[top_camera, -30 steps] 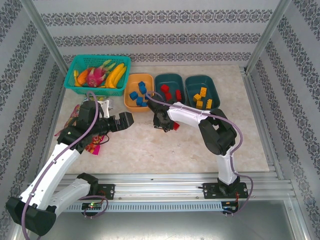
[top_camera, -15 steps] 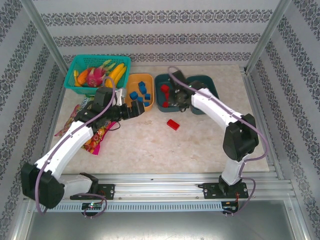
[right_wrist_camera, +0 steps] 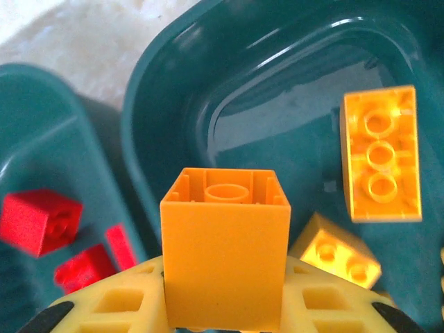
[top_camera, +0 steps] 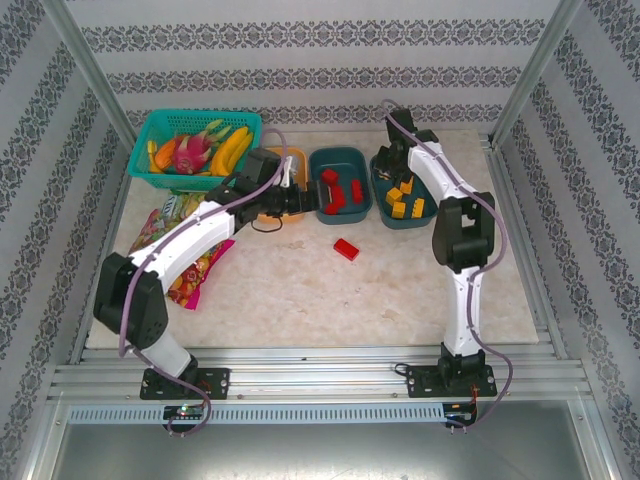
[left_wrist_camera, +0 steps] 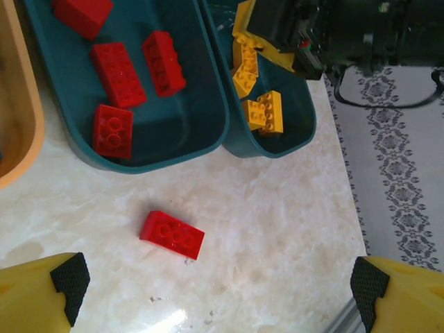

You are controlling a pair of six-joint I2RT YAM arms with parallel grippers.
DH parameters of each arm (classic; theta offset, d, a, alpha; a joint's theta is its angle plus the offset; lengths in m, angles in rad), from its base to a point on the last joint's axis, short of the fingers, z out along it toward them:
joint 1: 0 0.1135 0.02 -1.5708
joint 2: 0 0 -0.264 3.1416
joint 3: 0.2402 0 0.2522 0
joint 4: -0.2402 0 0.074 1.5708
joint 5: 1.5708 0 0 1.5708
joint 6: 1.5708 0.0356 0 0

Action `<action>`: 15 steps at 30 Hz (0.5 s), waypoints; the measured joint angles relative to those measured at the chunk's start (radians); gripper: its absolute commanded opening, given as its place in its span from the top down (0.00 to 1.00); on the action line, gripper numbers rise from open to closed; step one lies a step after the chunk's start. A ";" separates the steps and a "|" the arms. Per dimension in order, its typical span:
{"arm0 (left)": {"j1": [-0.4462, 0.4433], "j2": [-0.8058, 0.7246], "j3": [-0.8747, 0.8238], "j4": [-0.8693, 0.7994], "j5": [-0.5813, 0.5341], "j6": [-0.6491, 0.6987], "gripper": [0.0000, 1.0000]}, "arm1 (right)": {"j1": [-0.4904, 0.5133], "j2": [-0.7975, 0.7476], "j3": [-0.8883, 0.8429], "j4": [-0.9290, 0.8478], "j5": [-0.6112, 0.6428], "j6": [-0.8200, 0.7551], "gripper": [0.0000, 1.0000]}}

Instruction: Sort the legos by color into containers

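My right gripper will lower toward the teal container's bare bottom, beside the yellow legos, and release the matching yellow-orange lego.
My right gripper (right_wrist_camera: 225,300) is shut on a yellow-orange lego (right_wrist_camera: 225,243) and hangs over the right teal container (top_camera: 425,180), which holds several yellow legos (right_wrist_camera: 380,156). From above, that gripper (top_camera: 386,165) is at the bin's far left end. The middle teal container (top_camera: 345,156) holds several red legos (left_wrist_camera: 118,73). One red lego (top_camera: 346,249) lies loose on the table, also in the left wrist view (left_wrist_camera: 171,234). My left gripper (left_wrist_camera: 216,281) is open and empty above the table in front of the bins (top_camera: 298,200). The orange container (left_wrist_camera: 17,118) is mostly hidden under my left arm.
A teal mesh basket (top_camera: 150,135) of toy fruit stands at the back left. Colourful snack bags (top_camera: 190,270) lie under my left arm. Aluminium posts and the table's raised rim (top_camera: 495,140) border the workspace.
My right arm swung from the table's middle, past the middle bin, to over the right teal bin. My left arm reached right and back toward the bins, staying open.
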 measured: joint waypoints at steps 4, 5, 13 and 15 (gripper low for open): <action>-0.002 0.064 0.052 0.006 -0.005 0.000 0.01 | -0.028 0.101 0.100 -0.023 -0.021 -0.007 0.72; -0.002 0.076 0.064 0.006 -0.005 0.000 0.02 | -0.034 0.123 0.126 -0.032 -0.028 -0.007 0.71; -0.019 0.135 0.143 0.009 -0.008 -0.001 0.02 | -0.053 0.234 0.252 -0.093 -0.065 -0.035 0.55; -0.021 0.136 0.148 0.008 -0.007 -0.004 0.02 | -0.053 0.237 0.252 -0.111 -0.068 -0.043 0.49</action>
